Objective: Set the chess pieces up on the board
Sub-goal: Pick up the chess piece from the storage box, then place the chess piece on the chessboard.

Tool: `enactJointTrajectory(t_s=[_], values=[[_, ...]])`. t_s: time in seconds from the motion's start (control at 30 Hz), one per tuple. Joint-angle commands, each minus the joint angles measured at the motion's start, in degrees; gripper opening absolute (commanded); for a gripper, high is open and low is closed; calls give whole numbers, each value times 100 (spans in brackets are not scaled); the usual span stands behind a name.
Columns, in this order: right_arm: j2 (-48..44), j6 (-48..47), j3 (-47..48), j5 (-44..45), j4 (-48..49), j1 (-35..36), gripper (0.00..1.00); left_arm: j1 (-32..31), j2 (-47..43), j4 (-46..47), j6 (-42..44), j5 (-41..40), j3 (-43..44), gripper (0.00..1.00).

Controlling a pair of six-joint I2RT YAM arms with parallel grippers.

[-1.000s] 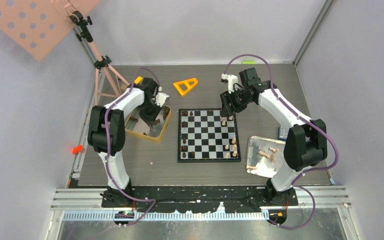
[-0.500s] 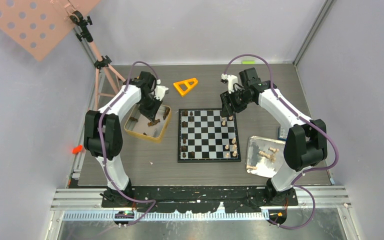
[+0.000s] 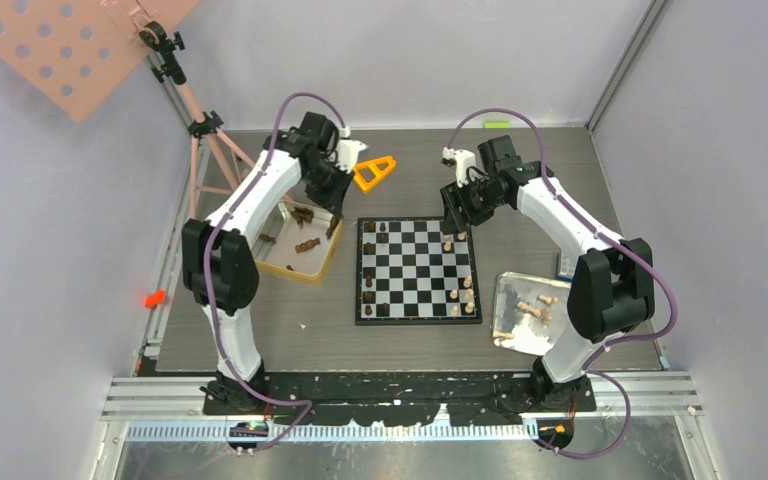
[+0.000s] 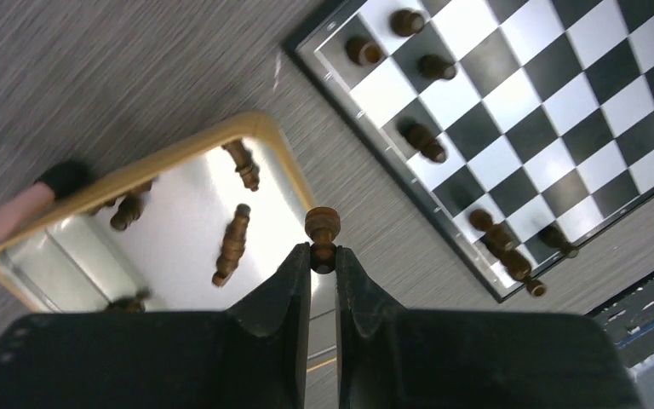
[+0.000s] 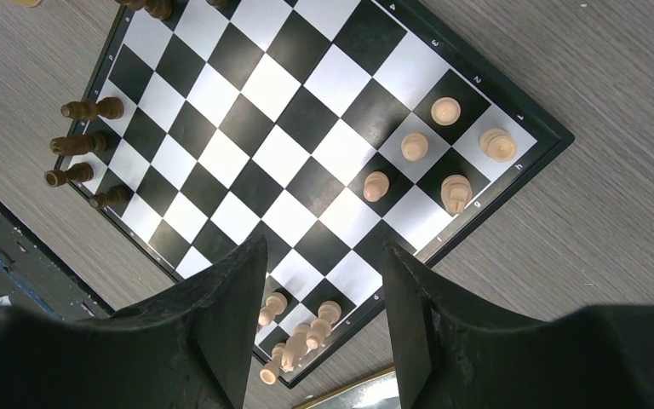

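Observation:
My left gripper moves over the board [image 3: 416, 276] next and down beside the far dark pieces to release its piece, since their inner row has an empty square.
The board [image 3: 416, 276] lies at the table's centre. Dark chess pieces [image 3: 370, 285] stand along its left side and pale ones [image 3: 466, 290] along its right. My left gripper [image 4: 323, 256] is shut on a dark brown piece [image 4: 322, 228], hanging over the gold tin's [image 4: 255, 128] rim beside the board [image 4: 545, 111]. More dark pieces [image 4: 234, 243] lie in the tin. My right gripper [image 5: 324, 247] hovers open and empty over the board's [image 5: 281, 153] far right corner, above pale pieces [image 5: 413, 146]. The pale ones [image 5: 298, 336] stand upright, each on its own.
The gold tin [image 3: 295, 250] sits left of the board. A silver tray [image 3: 512, 285] with pale pieces is at its right. An orange triangle [image 3: 370, 172] lies behind the board, near the left wrist. A tripod [image 3: 205, 150] stands at the far left.
My left arm has lifted out of the tin and swung back and to the right, toward the board, with the dark piece. The right arm has not moved.

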Motion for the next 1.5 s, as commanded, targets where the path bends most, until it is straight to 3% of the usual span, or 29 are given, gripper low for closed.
enactJointTrajectory(t_s=[0.0, 0.23, 0.57, 1.47], values=[[-150, -108, 59, 66, 20, -31, 58, -358, 579, -399, -164, 162, 695, 3], [-245, -163, 30, 190, 25, -116, 58, -1048, 1181, -715, -162, 26, 1471, 4], [-266, -132, 36, 176, 30, -349, 57, -1510, 1673, -891, -130, -118, 1678, 4], [-171, -122, 27, 60, 20, -398, 57, -1610, 2223, -678, -170, -252, 1769, 7]])
